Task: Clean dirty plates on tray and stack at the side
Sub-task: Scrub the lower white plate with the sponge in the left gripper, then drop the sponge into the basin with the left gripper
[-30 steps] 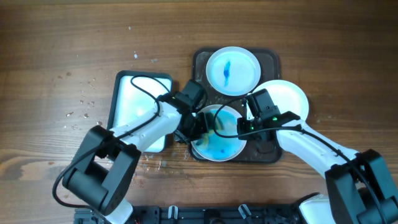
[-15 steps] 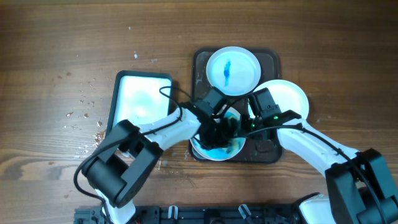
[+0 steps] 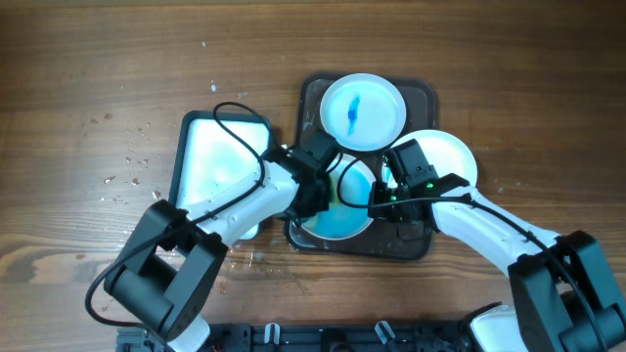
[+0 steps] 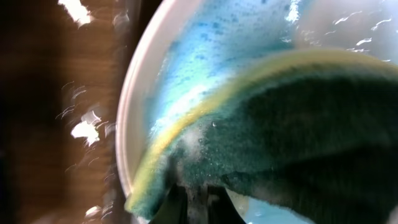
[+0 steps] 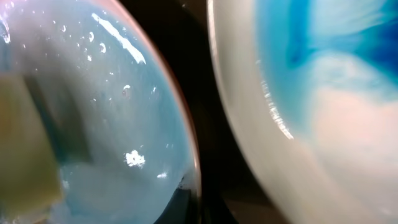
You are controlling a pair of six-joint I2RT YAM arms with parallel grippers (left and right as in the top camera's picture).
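My left gripper will lift and carry the sponge left in the overhead view, over the white basin (image 3: 208,176), to release it there.
A dark tray (image 3: 416,235) holds three white plates. The far plate (image 3: 363,112) has a blue stain. The near plate (image 3: 344,217) is smeared with blue suds. My left gripper (image 3: 326,192) is shut on a green and yellow sponge (image 4: 280,124) and presses it on the near plate (image 4: 186,56). My right gripper (image 3: 383,202) is shut on that plate's right rim (image 5: 180,112). In the right wrist view the right-hand plate (image 5: 323,93) lies to the right. A third white plate (image 3: 452,154) lies partly off the tray at its right.
A white rectangular basin with a dark rim (image 3: 210,161) sits left of the tray. Water drops and crumbs (image 3: 132,161) dot the wooden table on the left. The left arm's cable (image 3: 240,117) loops over the basin.
My left gripper swept the sponge right across the near plate, then back to its left side. The blue smear has spread. The tray has shifted slightly left. The right gripper has held its place.
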